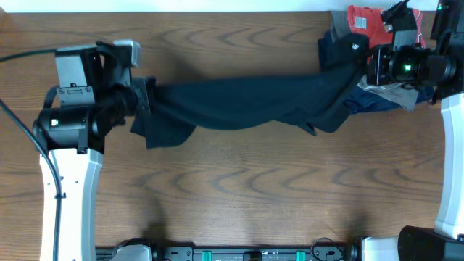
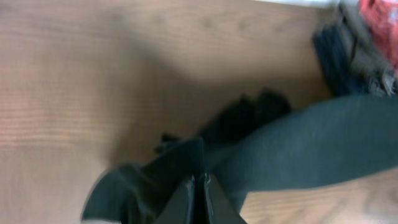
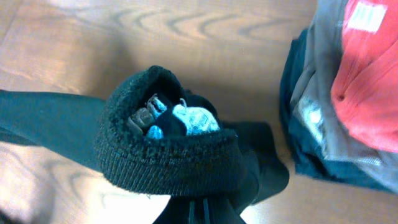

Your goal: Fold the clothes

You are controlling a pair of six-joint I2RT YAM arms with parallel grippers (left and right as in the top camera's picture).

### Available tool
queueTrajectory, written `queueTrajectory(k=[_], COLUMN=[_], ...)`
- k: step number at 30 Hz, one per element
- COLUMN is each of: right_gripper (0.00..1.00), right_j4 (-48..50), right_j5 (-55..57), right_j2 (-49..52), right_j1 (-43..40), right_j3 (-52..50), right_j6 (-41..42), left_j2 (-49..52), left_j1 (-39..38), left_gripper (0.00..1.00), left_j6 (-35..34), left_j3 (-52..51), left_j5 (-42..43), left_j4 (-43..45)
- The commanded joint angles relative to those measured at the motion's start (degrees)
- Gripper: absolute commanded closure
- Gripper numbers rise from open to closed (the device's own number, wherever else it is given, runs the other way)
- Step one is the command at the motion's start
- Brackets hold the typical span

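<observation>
The left gripper lowers back toward the bare wood below it and nearer my base next, and releases the garment's end, since that end still hangs raised.
The clothes point(image 1: 246, 105), a black garment, hang stretched in a sagging band between my two grippers above the wooden table point(image 1: 239, 188). My left gripper point(image 1: 145, 101) is shut on the left end, where a loose fold droops to the table. In the left wrist view the fingertips point(image 2: 200, 182) pinch dark cloth point(image 2: 311, 146). My right gripper point(image 1: 361, 65) is shut on the right end. The right wrist view shows a ribbed black opening point(image 3: 168, 162) bunched just above the shut gripper point(image 3: 200, 208), with something pale inside it.
A pile of other garments lies at the back right corner: a red shirt point(image 1: 366, 22) on top, with grey cloth point(image 3: 317, 106) and navy cloth point(image 3: 323, 162) under it. It sits right beside my right gripper. The arm bases stand along the front edge.
</observation>
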Motion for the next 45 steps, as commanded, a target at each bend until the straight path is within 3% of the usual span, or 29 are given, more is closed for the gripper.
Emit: queueTrajectory(k=[1, 9, 12, 15, 29, 35, 40, 45], right_gripper=[0.99, 0.99, 0.99, 0.99, 0.99, 0.99, 0.99, 0.99], right_j4=[-1.3, 1.9, 4.9, 6.1, 9.3, 9.9, 10.6, 11.2], right_j5=[-1.5, -1.5, -1.5, -1.5, -1.8, -1.7, -1.7, -1.7], right_j2=[-0.5, -0.5, -0.5, -0.5, -0.5, -0.5, -0.5, -0.5], right_j1=[1.0, 4.8, 5.1, 4.9, 4.3, 4.3, 4.3, 4.3], right_j3=[-1.1, -16.2, -21.6, -23.3, -23.1, -23.1, -23.1, -23.1], right_j6=[-1.7, -1.6, -1.6, -1.6, -1.4, -1.4, -1.4, -1.4], left_j2=[1.0, 3.3, 4.2, 4.5, 8.2, 18.3, 26.5, 32.9], left_j1=[0.2, 0.2, 0.2, 0.2, 0.2, -2.2, -3.6, -3.6], left_gripper=[0.94, 0.93, 0.77, 0.73, 0.71, 0.70, 0.62, 0.46], left_j6=[0.8, 0.7, 0.7, 0.2, -0.7, 5.9, 9.9, 16.0], left_j3=[-0.1, -5.1, -6.8, -7.0, -7.5, -7.6, -7.6, -7.6], left_j5=[-0.6, -0.7, -0.7, -1.9, -7.1, -7.1, -7.1, -5.1], left_j4=[-5.2, -18.5, -20.9, -21.8, -10.7, -4.8, -1.9, -2.5])
